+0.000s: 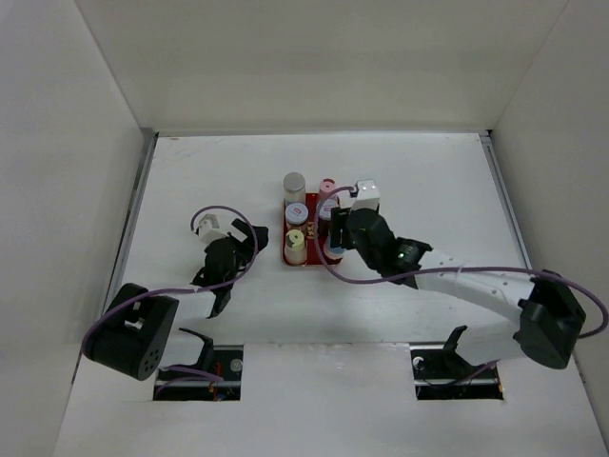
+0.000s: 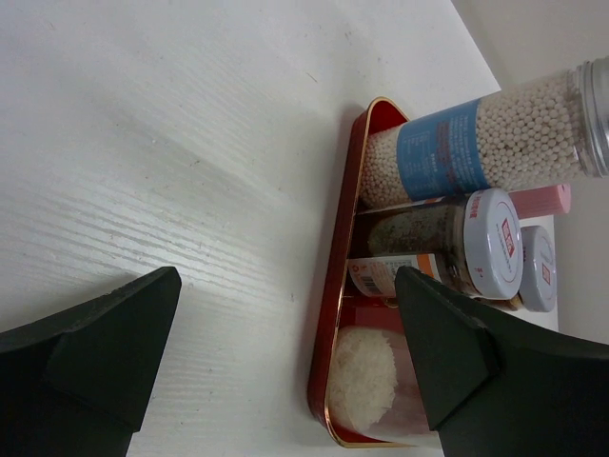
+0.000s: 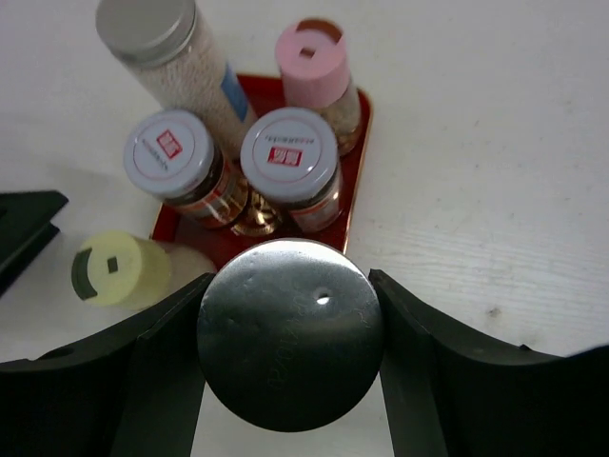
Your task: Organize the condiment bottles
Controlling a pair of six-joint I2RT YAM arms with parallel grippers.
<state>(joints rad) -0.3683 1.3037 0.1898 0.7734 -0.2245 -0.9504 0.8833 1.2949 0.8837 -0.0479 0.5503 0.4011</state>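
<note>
My right gripper shifts slightly toward the yellow-capped bottle next and lowers the silver-capped bottle into the tray's near corner [image 1: 331, 252], since bottles fill the other corners.
The red tray [image 1: 285, 255] holds several condiment bottles: a tall grey-capped one [image 1: 294, 183], a pink-capped one [image 1: 327, 188], two white-capped jars [image 1: 297, 212] and a yellow-capped one [image 1: 296, 243]. My right gripper [image 3: 290, 381] is shut on a silver-capped bottle [image 3: 290, 347] at the tray's near right corner; in the top view the gripper [image 1: 338, 238] hides only that bottle's top. My left gripper [image 2: 285, 352] is open and empty, just left of the tray rim [image 2: 338, 286], beside the bottle of white grains [image 2: 366, 376]. The left gripper [image 1: 255, 238] also shows in the top view.
White walls enclose the table on three sides. In the right wrist view, the tip of a left finger [image 3: 24, 224] shows close to the yellow-capped bottle [image 3: 119, 268]. Purple cables loop off both arms. Bare white table lies round the tray.
</note>
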